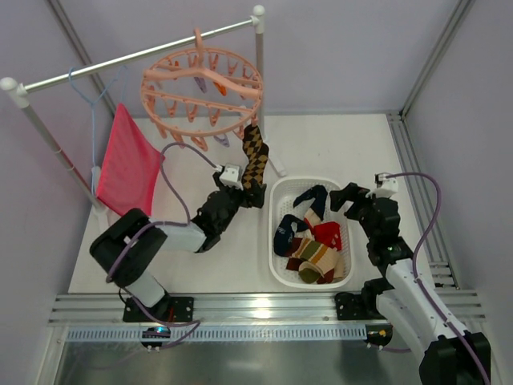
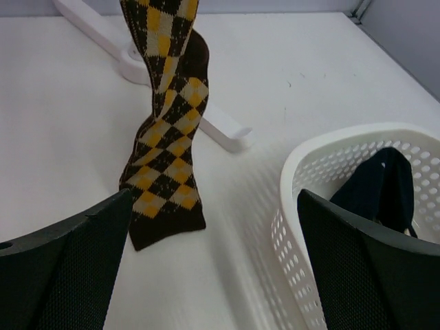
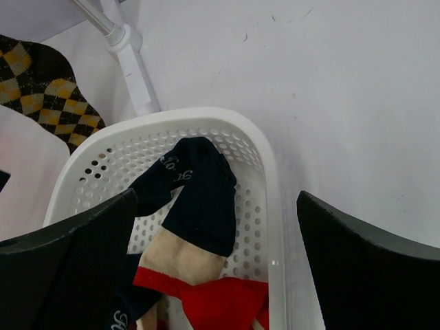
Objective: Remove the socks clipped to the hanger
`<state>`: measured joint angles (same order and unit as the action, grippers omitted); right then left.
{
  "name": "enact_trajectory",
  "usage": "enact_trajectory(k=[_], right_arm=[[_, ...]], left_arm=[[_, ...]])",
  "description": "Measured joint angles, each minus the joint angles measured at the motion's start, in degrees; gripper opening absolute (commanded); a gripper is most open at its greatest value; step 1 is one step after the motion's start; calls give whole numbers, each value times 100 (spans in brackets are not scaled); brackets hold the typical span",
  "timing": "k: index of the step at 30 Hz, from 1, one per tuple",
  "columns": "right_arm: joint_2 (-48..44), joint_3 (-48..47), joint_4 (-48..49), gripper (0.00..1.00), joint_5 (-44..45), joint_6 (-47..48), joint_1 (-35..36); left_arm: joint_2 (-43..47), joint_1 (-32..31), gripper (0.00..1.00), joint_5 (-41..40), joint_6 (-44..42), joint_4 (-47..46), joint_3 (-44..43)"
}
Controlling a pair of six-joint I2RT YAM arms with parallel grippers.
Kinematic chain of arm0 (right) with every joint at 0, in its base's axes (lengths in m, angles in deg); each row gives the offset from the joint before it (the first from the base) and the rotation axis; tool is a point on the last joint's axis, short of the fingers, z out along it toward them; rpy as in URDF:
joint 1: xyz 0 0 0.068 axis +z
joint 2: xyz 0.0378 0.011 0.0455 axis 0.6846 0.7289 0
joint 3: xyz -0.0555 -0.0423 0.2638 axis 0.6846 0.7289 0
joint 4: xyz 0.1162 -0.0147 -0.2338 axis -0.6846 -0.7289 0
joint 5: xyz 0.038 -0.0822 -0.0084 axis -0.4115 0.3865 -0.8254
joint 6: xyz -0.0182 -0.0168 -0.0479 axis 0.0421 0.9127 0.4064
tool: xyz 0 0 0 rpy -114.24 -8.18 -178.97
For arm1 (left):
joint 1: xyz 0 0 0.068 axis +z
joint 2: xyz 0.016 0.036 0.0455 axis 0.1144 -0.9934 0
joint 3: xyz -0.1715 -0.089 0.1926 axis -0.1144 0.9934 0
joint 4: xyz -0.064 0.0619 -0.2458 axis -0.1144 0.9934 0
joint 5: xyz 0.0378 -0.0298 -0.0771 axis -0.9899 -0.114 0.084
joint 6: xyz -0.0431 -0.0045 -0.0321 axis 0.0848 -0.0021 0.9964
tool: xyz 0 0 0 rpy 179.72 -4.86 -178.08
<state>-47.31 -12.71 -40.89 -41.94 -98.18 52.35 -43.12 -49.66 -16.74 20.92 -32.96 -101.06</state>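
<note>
The brown-tan sock's lower end (image 1: 254, 175) (image 2: 163, 189) hangs just outward of my left gripper's open fingers. The left gripper moves outward next, brings them around it and closes.
The salmon-pink ring hanger (image 1: 200, 88) hangs from the white rail. A brown-tan diamond-patterned sock (image 1: 255, 156) dangles from a clip at its front right, its cuff near the table (image 2: 165, 137). My left gripper (image 1: 252, 195) is low beside the cuff, open and empty (image 2: 214, 206); the sock lies just ahead of its left finger (image 2: 69, 275). Navy (image 1: 309, 200), red (image 1: 327, 234) and striped (image 1: 317, 261) socks lie in the white basket (image 1: 313, 181). My right gripper (image 1: 346, 198) hovers open over the basket's far right corner (image 3: 216, 199), above the navy sock (image 3: 199, 199).
A pink-red cloth (image 1: 128, 160) and a light-blue wire hanger (image 1: 88, 104) hang at the left of the drying rack (image 1: 136, 56). The rack's white foot (image 2: 213, 130) lies on the table behind the sock. The basket rim (image 2: 357, 134) is close to my left gripper's right finger.
</note>
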Motion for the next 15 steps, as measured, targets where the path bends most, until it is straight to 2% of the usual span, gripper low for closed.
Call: enact_trajectory(k=[6,15], right_arm=[[72,24,94,98,-221,9,0],[151,24,328,97,-402,26,0]], left_arm=[[-1248,146,100,-61,-55,-1051,-616],[-1976,299,100,-367,-367,-1528,-1475]])
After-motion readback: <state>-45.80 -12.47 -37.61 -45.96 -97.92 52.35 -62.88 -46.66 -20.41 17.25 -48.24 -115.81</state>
